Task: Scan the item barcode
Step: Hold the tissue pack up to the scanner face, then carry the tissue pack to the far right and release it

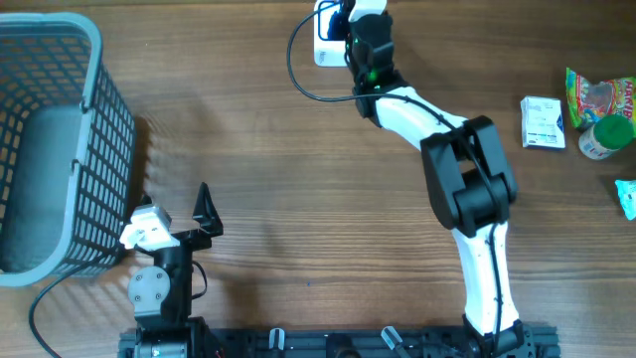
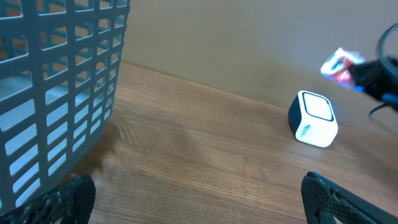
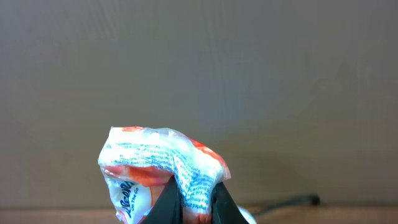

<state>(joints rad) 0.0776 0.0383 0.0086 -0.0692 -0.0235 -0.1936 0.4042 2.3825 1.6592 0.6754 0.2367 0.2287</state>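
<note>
Bare tabletop by the bottle lies below my right gripper, to its right in the overhead view; it should swing there next, lower and release the item.
The item, a crinkled white and orange packet (image 3: 155, 168) with blue print, is pinched between the fingers of my right gripper (image 3: 198, 202), which is shut on it. In the left wrist view the packet (image 2: 341, 64) hangs in the air above and just right of the white cube scanner (image 2: 314, 118). From overhead, my right gripper (image 1: 350, 22) sits at the table's far edge, right over the scanner (image 1: 326, 50). No barcode can be made out on the packet. My left gripper (image 1: 204, 214) stands open and empty near the front left, its fingers (image 2: 71, 199) wide apart.
A grey mesh basket (image 1: 60, 139) fills the left side, close to my left gripper. My right arm's black cable (image 1: 298, 70) loops beside the scanner. At the right edge lie a white packet (image 1: 543, 122), a green and red bag (image 1: 601, 94) and a small bottle (image 1: 604, 137).
</note>
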